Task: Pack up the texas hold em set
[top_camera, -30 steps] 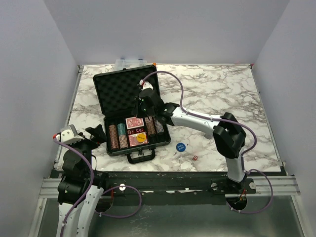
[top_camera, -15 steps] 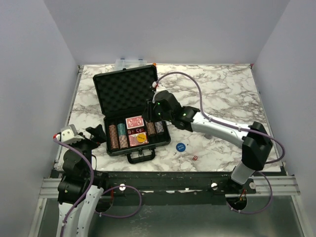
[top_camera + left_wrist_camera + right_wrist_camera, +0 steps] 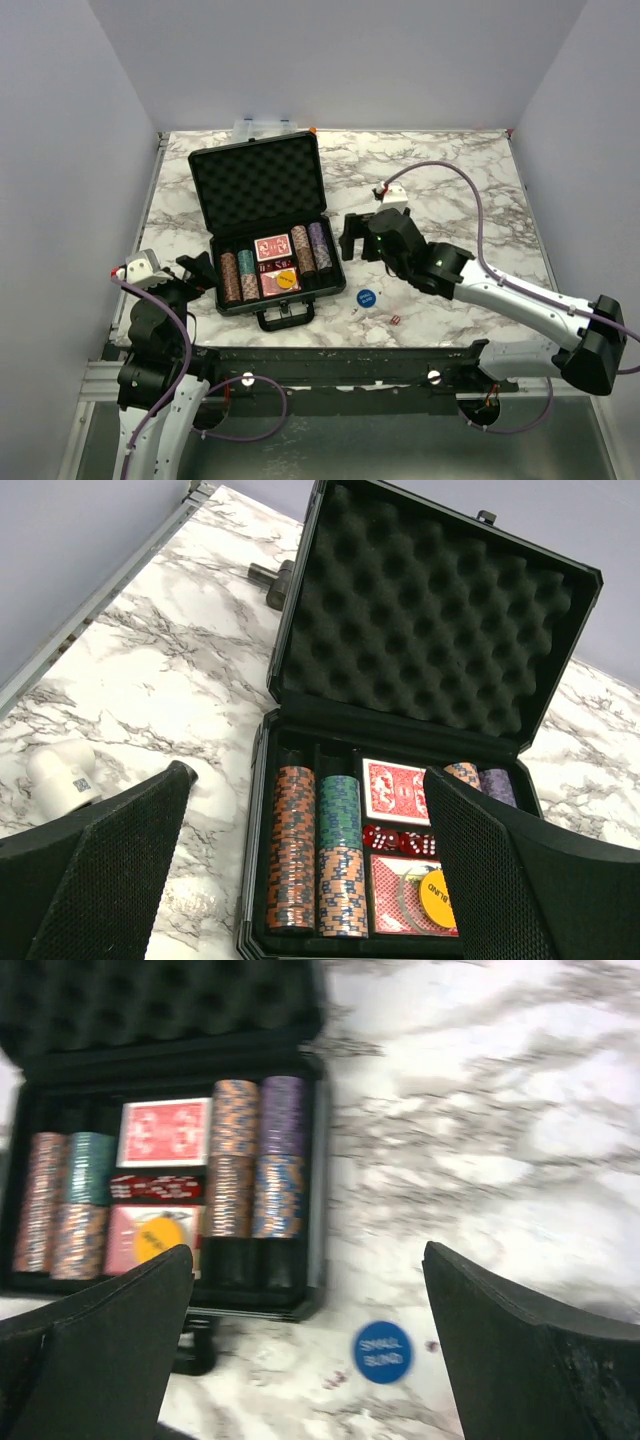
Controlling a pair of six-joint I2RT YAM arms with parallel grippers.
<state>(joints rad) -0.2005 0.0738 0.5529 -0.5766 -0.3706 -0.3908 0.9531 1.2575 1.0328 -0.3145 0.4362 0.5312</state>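
The right gripper moves away from the case next and lowers to the black chip stack on the marble, since the chip slots have empty near ends.
The black briefcase (image 3: 258, 185) lies open at the table's left, foam lid up. Its tray holds chip stacks (image 3: 240, 277), red-backed card decks (image 3: 271, 248), red dice (image 3: 400, 840) and a yellow disc (image 3: 440, 890). The blue round button (image 3: 366, 297) lies on the marble right of the case, with a tiny red die (image 3: 394, 320) close by. My right gripper (image 3: 358, 235) hangs open just right of the case; in its blurred wrist view the blue button (image 3: 382, 1351) lies between and below its open fingers. My left gripper (image 3: 195, 270) is open at the case's near left corner, holding nothing.
A clear plastic box (image 3: 268, 127) stands at the table's back edge behind the lid. A small white cylinder (image 3: 62, 777) sits on the marble left of the case. The case handle (image 3: 287, 317) sticks out toward the table's near edge.
My right gripper opened and drew back from over the case tray to its right side, higher over the table. The left arm barely shifted.
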